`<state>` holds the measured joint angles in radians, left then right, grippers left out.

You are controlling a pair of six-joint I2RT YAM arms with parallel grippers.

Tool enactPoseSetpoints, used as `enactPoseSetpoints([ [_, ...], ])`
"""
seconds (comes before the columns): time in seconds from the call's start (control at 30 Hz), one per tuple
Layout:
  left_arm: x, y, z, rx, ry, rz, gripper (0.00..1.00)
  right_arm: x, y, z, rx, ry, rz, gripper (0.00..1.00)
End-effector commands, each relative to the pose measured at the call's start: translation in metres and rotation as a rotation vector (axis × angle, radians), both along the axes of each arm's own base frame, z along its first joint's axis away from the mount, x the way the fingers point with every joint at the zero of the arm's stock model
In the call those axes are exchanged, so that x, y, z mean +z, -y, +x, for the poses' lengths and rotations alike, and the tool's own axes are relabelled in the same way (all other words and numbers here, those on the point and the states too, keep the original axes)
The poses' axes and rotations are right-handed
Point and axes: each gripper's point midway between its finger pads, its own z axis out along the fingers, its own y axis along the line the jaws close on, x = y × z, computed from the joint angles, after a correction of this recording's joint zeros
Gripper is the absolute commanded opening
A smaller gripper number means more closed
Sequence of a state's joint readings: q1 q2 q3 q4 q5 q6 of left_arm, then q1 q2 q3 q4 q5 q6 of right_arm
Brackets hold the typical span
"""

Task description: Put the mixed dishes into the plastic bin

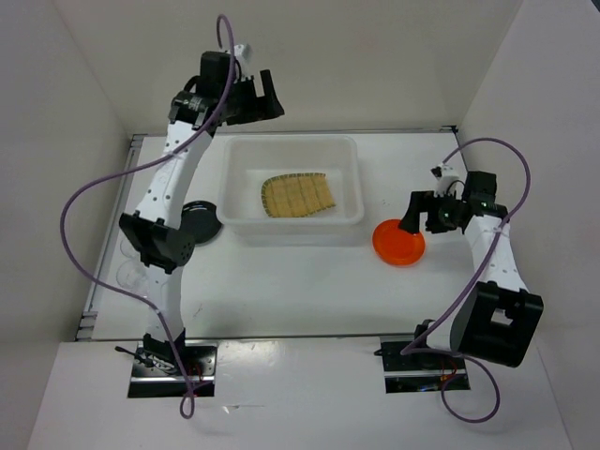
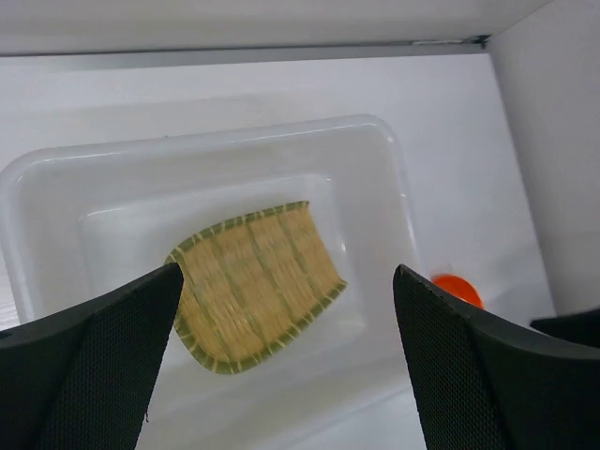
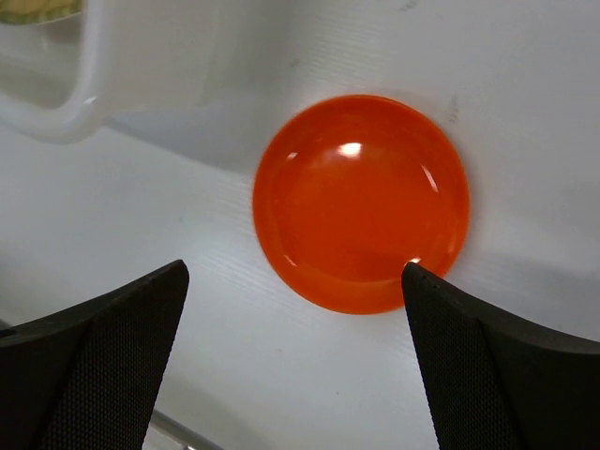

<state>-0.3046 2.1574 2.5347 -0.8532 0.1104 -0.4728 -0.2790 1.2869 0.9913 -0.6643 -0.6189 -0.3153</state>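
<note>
The orange plate's rim should come next for my right gripper, which shifts away from the bin (image 1: 291,141), then lowers onto the rim's part farthest from it.
The tan woven bamboo tray (image 1: 297,196) lies flat inside the translucent plastic bin (image 1: 291,141). My left gripper (image 1: 269,94) is open and empty, raised above the bin's far left; its wrist view looks down on the tray (image 2: 255,281) and the bin (image 2: 216,136). The orange plate (image 1: 398,242) sits on the table just right of the bin. My right gripper (image 1: 413,214) is open and empty just above the plate (image 3: 361,202), one fingertip (image 3: 441,300) over its rim. The black plate (image 1: 201,222) lies left of the bin, partly hidden by my left arm. A clear glass cup (image 1: 131,274) shows faintly at the table's left edge.
White walls close in the table at the back, left and right. The bin's near right corner (image 3: 56,122) is close to the orange plate, which also shows in the left wrist view (image 2: 457,289). Purple cables loop off both arms.
</note>
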Motion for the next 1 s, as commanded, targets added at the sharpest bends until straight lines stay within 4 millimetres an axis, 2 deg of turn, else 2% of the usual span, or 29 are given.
enactPoseSetpoints([
  [0.0,0.025,-0.001,-0.040,-0.049,-0.017,-0.001,0.99,-0.007,0.042,0.014,-0.215,-0.002,-0.045,0.99],
  [0.03,0.019,0.004,-0.050,-0.070,-0.047,0.001,0.99,-0.011,0.048,0.014,-0.239,-0.022,-0.035,0.99],
  [0.07,0.023,0.010,-0.064,-0.090,-0.047,0.002,0.99,-0.011,0.055,0.017,-0.248,-0.021,-0.040,0.99],
  [0.1,0.017,0.015,-0.073,-0.109,-0.070,0.003,0.99,-0.016,0.068,0.016,-0.286,-0.048,-0.032,0.99],
  [0.13,-0.005,0.018,-0.081,-0.121,-0.126,0.021,0.99,-0.026,0.079,0.022,-0.310,-0.087,-0.020,0.99],
  [0.17,0.004,0.024,-0.093,-0.141,-0.103,0.015,0.99,-0.032,0.084,0.021,-0.302,-0.115,-0.004,0.99],
  [0.2,0.000,0.022,-0.098,-0.141,-0.110,0.017,0.99,-0.039,0.083,0.015,-0.286,-0.168,0.023,0.99],
  [0.23,-0.003,0.024,-0.105,-0.140,-0.118,0.005,0.99,-0.044,0.084,0.019,-0.270,-0.194,0.035,0.99],
  [0.27,0.009,0.022,-0.111,-0.135,-0.078,-0.018,0.99,-0.047,0.084,0.019,-0.270,-0.202,0.039,0.99],
  [0.3,-0.015,0.020,-0.117,-0.129,-0.133,-0.007,0.99,-0.046,0.082,0.020,-0.254,-0.194,0.040,0.99],
  [0.33,-0.013,0.020,-0.125,-0.132,-0.135,-0.028,0.99,-0.047,0.078,0.019,-0.230,-0.197,0.034,0.99],
  [0.4,-0.027,0.017,-0.128,-0.128,-0.172,-0.032,0.99,-0.053,0.073,0.017,-0.218,-0.215,0.039,0.99],
  [0.43,-0.022,0.017,-0.131,-0.136,-0.164,-0.040,0.99,-0.056,0.073,0.017,-0.218,-0.226,0.043,0.99],
  [0.73,-0.023,0.016,-0.135,-0.136,-0.173,-0.037,0.99,-0.095,0.058,0.012,-0.178,-0.362,0.118,0.99],
  [0.77,-0.019,0.015,-0.137,-0.136,-0.163,-0.041,0.99,-0.103,0.056,0.011,-0.173,-0.396,0.141,0.97],
  [0.87,-0.020,0.012,-0.139,-0.122,-0.173,-0.038,0.99,-0.110,0.052,0.009,-0.146,-0.422,0.166,0.93],
  [0.97,-0.020,0.010,-0.141,-0.113,-0.169,-0.033,0.99,-0.109,0.051,0.010,-0.143,-0.419,0.174,0.92],
])
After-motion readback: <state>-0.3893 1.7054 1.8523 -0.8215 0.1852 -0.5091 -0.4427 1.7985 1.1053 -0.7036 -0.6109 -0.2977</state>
